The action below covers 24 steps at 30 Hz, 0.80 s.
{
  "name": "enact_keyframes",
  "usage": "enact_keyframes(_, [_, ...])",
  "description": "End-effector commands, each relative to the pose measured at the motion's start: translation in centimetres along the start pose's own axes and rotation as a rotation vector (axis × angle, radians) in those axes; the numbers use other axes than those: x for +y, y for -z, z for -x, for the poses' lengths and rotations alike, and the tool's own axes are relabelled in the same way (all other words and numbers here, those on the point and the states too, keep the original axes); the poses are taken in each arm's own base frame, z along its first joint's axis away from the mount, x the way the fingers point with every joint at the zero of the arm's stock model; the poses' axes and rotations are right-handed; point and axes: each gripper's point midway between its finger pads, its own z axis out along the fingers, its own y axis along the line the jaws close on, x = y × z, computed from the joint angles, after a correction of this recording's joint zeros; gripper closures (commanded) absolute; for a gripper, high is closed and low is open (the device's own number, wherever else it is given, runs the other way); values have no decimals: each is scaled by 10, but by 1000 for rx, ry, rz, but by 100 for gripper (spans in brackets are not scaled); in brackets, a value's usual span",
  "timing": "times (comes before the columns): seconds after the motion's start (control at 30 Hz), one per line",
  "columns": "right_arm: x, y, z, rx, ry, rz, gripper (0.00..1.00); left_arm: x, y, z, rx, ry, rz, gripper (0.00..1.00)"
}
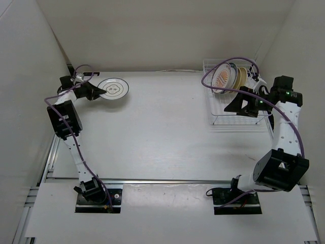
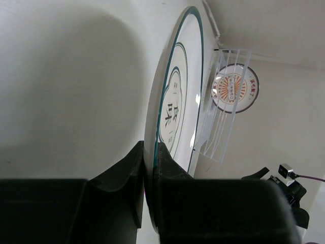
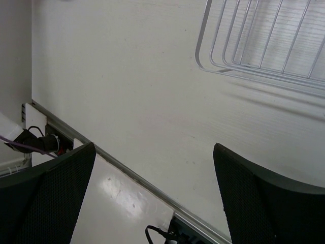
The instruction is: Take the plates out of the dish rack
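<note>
The left gripper lowers the white plate onto the table next, then releases the plate's rim, since the plate's shadow lies apart from the plate.
My left gripper (image 1: 99, 92) is shut on the near rim of a white plate with a dark blue-green rim (image 1: 114, 88), held flat and low at the back left of the table. In the left wrist view the plate (image 2: 175, 96) is edge-on, with its rim pinched between my fingers (image 2: 163, 157). I cannot tell whether it touches the table. The white wire dish rack (image 1: 217, 116) stands at the back right. It holds an orange-patterned plate (image 1: 222, 77) and a tan plate (image 1: 241, 76) upright. My right gripper (image 1: 228, 107) is open and empty over the rack's near part.
White walls close in the back and both sides. The rack (image 2: 221, 133) and orange plate (image 2: 234, 89) show far off in the left wrist view. The right wrist view shows the rack's wire edge (image 3: 264, 63), bare table and the metal rail (image 3: 132, 175) at the table's front.
</note>
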Motion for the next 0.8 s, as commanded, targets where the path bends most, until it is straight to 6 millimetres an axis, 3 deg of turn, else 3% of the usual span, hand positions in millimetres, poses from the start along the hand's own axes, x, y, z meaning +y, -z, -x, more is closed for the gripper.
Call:
enact_keyframes(0.0, [3,4,6,-13,37,3,0,-29,8,8,3,-107,-83,90])
enact_keyframes(0.33, [-2,3,1,-21,25,-3,0,20,3,29,-131,-129,145,90])
enact_keyframes(0.57, [3,4,5,-42,29,13,0,45,6,24,-139,-101,257,90])
enact_keyframes(0.67, [5,4,5,-43,20,22,0,49,11,26,-154,-98,302,80])
enact_keyframes(0.77, [3,3,5,-43,20,22,0,47,13,26,-156,-106,311,53])
